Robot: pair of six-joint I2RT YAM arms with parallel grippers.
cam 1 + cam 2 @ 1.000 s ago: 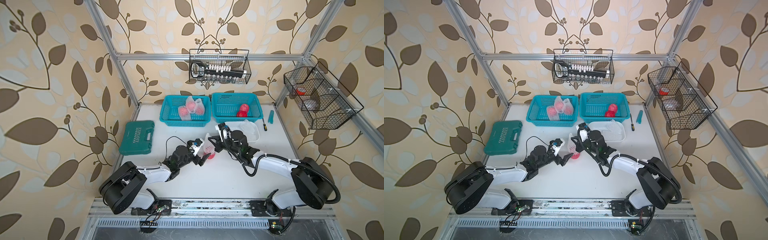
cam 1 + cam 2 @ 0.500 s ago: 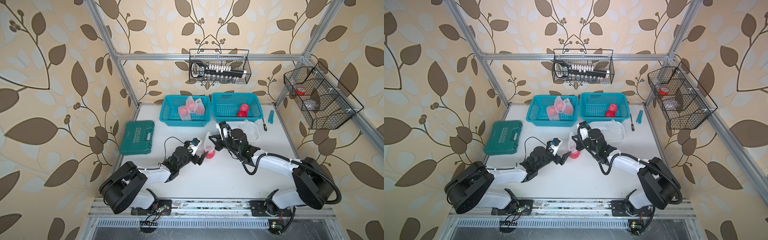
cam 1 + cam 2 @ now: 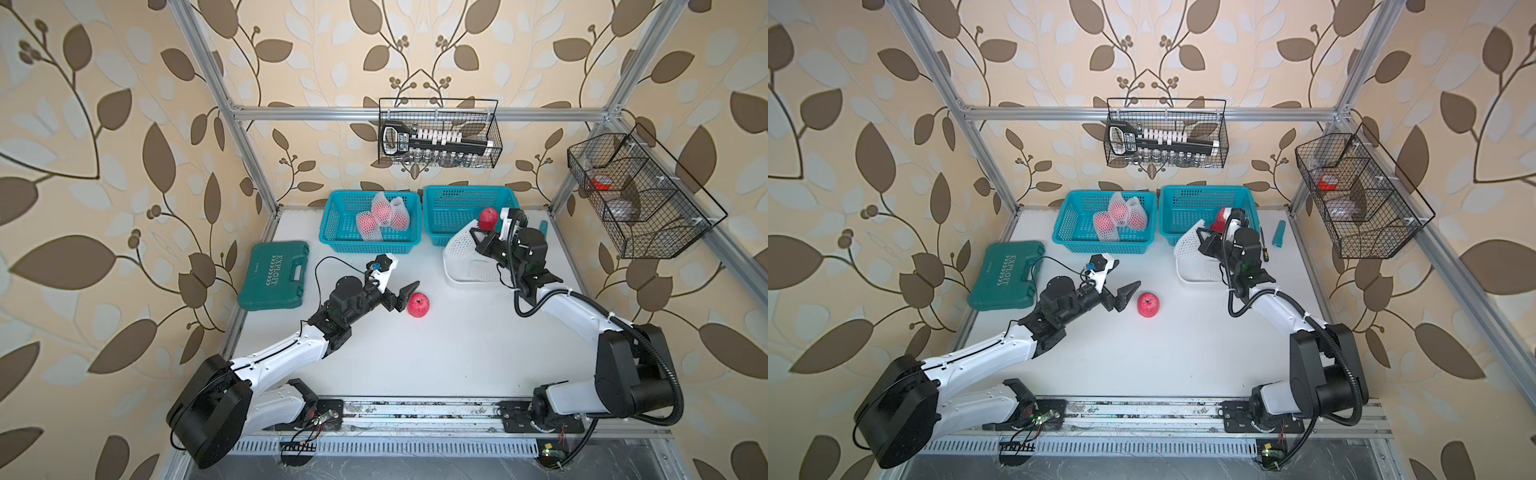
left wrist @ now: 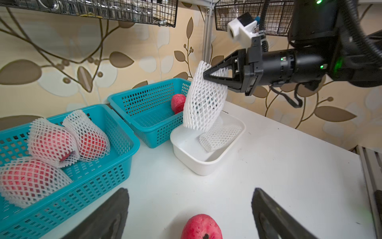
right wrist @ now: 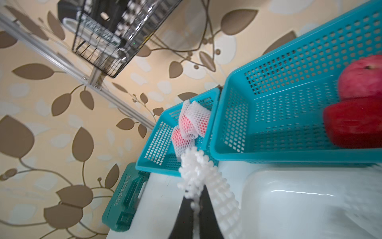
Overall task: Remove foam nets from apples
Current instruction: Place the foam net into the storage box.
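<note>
I next need to lower my right gripper, tip it down over the white tray point(image 3: 451, 279) and let go of the empty foam net. The open inside of the tray is below my fingers.
A bare red apple point(image 3: 418, 304) point(image 3: 1149, 304) point(image 4: 201, 226) lies on the white table. My left gripper point(image 3: 409, 296) point(image 3: 1130, 296) point(image 4: 190, 190) stands open close to the left of it, and neither finger touches it. My right gripper point(image 3: 473, 235) point(image 3: 1200, 237) point(image 4: 204, 74) point(image 5: 194, 196) is shut on an empty white foam net point(image 3: 459, 247) point(image 4: 203, 105) point(image 5: 198, 169). The net hangs over the white tray point(image 3: 451, 279) point(image 4: 206, 165), where another net point(image 4: 219, 136) lies. Three netted apples point(image 3: 382, 218) point(image 4: 49, 142) fill the left teal basket point(image 3: 332, 232). Bare apples point(image 3: 488, 216) point(image 5: 359, 78) sit in the right teal basket point(image 3: 440, 208).
A green tool case point(image 3: 274, 274) lies at the table's left edge. A blue marker point(image 3: 1278, 232) lies right of the baskets. Wire baskets hang on the back wall point(image 3: 440, 133) and the right wall point(image 3: 640, 195).
My right gripper has pulled the net off the apple and carried it back and right over the tray. The bare apple stays on the table. My left gripper has risen.
</note>
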